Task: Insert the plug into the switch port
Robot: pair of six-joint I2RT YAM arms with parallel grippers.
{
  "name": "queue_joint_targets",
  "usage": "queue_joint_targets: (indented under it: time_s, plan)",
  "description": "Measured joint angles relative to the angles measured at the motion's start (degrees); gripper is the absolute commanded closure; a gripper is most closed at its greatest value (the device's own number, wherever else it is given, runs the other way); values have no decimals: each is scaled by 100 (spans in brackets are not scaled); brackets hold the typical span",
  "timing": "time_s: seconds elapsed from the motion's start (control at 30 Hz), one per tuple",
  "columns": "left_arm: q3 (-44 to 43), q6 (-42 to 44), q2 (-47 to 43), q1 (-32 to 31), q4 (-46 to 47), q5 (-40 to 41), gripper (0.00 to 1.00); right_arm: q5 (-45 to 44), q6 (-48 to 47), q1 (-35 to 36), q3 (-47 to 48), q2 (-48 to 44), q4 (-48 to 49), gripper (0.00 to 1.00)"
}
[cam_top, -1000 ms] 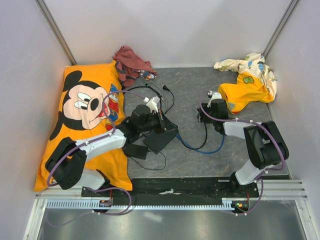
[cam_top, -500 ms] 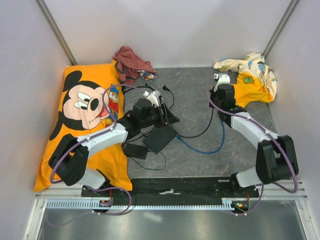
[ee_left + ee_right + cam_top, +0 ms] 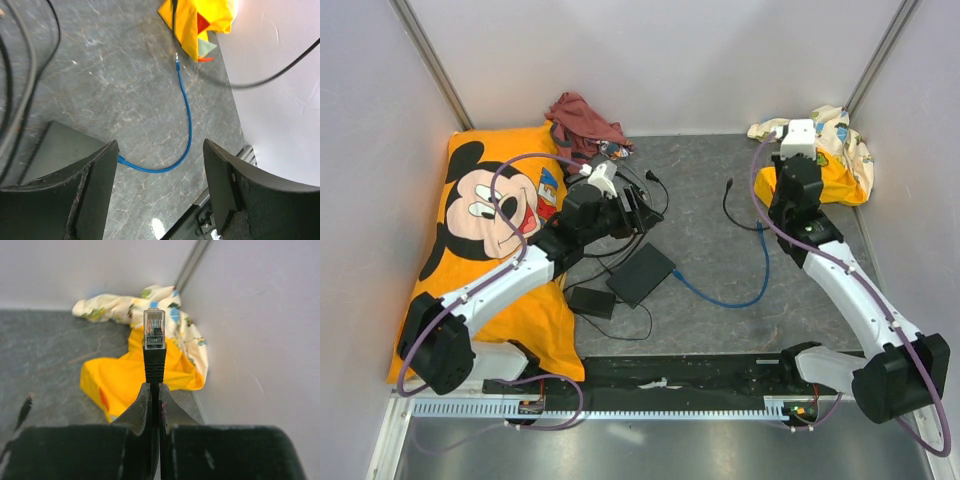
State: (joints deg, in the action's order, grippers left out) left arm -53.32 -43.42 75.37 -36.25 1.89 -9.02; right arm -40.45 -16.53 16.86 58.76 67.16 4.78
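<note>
I next need to move my left gripper to the right in the top view and close on the clear plug [image 3: 154, 329], as it sticks out past the holding fingers.
The switch [image 3: 640, 273] is a flat black box lying on the grey floor; in the left wrist view only its corner [image 3: 55, 150] shows. Its ports cannot be made out. A blue cable [image 3: 720, 295] [image 3: 187, 115] runs out of its right edge. My right gripper [image 3: 155, 390] is shut on a black cable, and the clear plug [image 3: 154, 329] sticks up past the fingertips. That arm [image 3: 798, 185] is raised at the back right, far from the switch, trailing the black cable [image 3: 725, 205]. My left gripper [image 3: 638, 208] [image 3: 160, 165] is open and empty, behind the switch.
A Mickey pillow [image 3: 490, 230] fills the left side. A black adapter brick [image 3: 590, 300] with a cord lies near the switch, loose black cables [image 3: 645, 185] behind it. A red-brown cloth [image 3: 585, 125] sits at the back, a yellow patterned cloth [image 3: 820, 165] [image 3: 135, 375] in the back right corner.
My right gripper shut on the black cable and carried the plug up to the back right. My left gripper opened and drew back off the switch.
</note>
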Motion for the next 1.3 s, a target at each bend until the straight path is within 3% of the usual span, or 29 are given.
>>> queue_joint_targets:
  time_s: [0.17, 0.5, 0.7, 0.97, 1.3]
  plan:
    - [2, 31, -149, 66, -11, -85, 27, 101, -63, 627, -581, 35, 39, 99]
    - [518, -223, 122, 66, 308, -664, 28, 280, 282, 2061, -1958, 1318, 490, 98]
    - [623, -511, 317, 66, 616, -833, 29, 730, 304, 2671, -2267, 1231, 872, 94]
    - [570, -1045, 1078, -24, 1165, -1108, 31, 1615, 446, 2809, -2852, 369, 1202, 92]
    - [173, -1534, 1563, -291, 1543, -1239, 35, 1956, 505, 2900, -2975, 302, 1244, 91]
